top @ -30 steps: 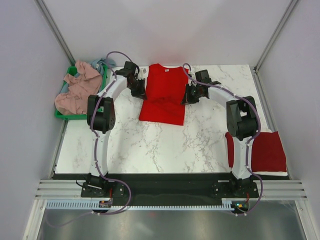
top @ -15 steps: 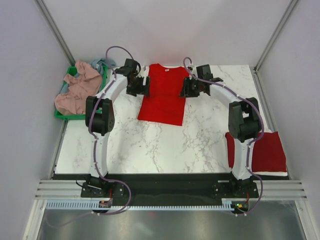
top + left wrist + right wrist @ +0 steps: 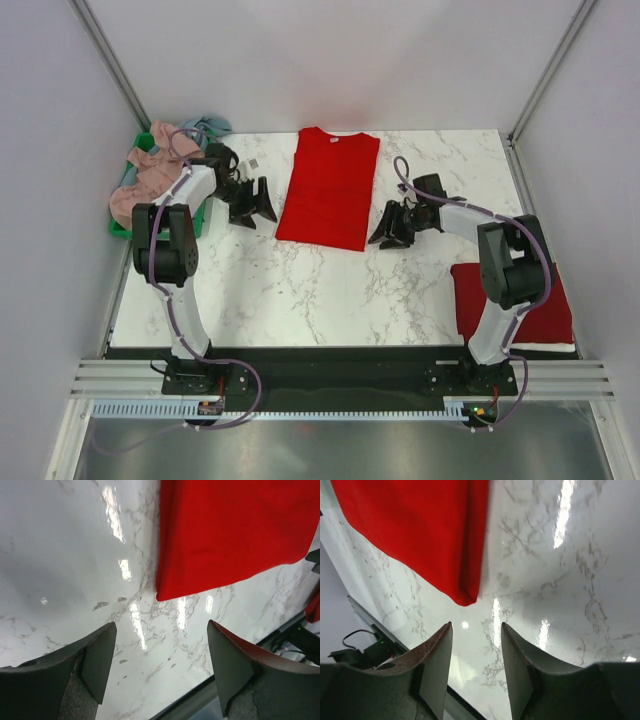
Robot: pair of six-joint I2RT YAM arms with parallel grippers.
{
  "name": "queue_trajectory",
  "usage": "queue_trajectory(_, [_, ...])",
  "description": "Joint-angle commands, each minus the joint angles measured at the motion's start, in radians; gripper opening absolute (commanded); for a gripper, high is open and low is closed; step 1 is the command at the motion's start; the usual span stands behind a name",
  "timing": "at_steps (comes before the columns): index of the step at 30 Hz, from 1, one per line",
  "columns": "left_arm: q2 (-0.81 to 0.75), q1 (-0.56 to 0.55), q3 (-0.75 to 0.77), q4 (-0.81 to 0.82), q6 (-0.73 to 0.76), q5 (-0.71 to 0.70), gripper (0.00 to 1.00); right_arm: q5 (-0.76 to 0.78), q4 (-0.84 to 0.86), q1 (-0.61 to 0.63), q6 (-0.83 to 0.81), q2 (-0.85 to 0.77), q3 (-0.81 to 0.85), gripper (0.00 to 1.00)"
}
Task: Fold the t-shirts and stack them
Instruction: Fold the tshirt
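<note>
My open right gripper will next go down and in toward the red shirt, around the near hem corner beside it, as its fingers are short of the cloth.
A bright red t-shirt point(image 3: 330, 188) lies flat on the marble table point(image 3: 300, 290), a narrow strip with its sides folded in and its collar at the far end. My left gripper point(image 3: 257, 206) stands open just left of it, apart from the cloth. In the left wrist view the shirt's near corner point(image 3: 225, 535) lies beyond the empty left gripper point(image 3: 160, 667). My right gripper point(image 3: 384, 229) hovers open off the shirt's near right corner. The right wrist view has that corner point(image 3: 427, 535) ahead of the empty right gripper point(image 3: 476, 672).
A green bin point(image 3: 125, 229) at the far left holds a crumpled pink shirt point(image 3: 150, 178) and a grey-blue one point(image 3: 207, 126). A folded dark red shirt point(image 3: 540, 300) lies at the near right edge, partly behind the right arm. Walls close in the table.
Both grippers were shut at the shirt's two sides; they have opened, let go and drawn back outward and toward me. The shirt stays folded narrow.
</note>
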Motion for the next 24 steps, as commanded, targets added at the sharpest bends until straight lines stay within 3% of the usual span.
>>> queue_trajectory(1, [0.031,0.01,-0.048,-0.023,-0.044,0.178,0.8,-0.13,0.113,-0.005,0.134,0.015,-0.044,0.52])
queue_trajectory(15, [0.165,0.006,-0.035,0.009,-0.097,0.216,0.69,-0.145,0.179,0.017,0.204,0.112,-0.068,0.52])
queue_trajectory(24, [0.223,-0.013,-0.002,0.011,-0.106,0.212,0.69,-0.15,0.207,0.049,0.244,0.184,-0.015,0.52])
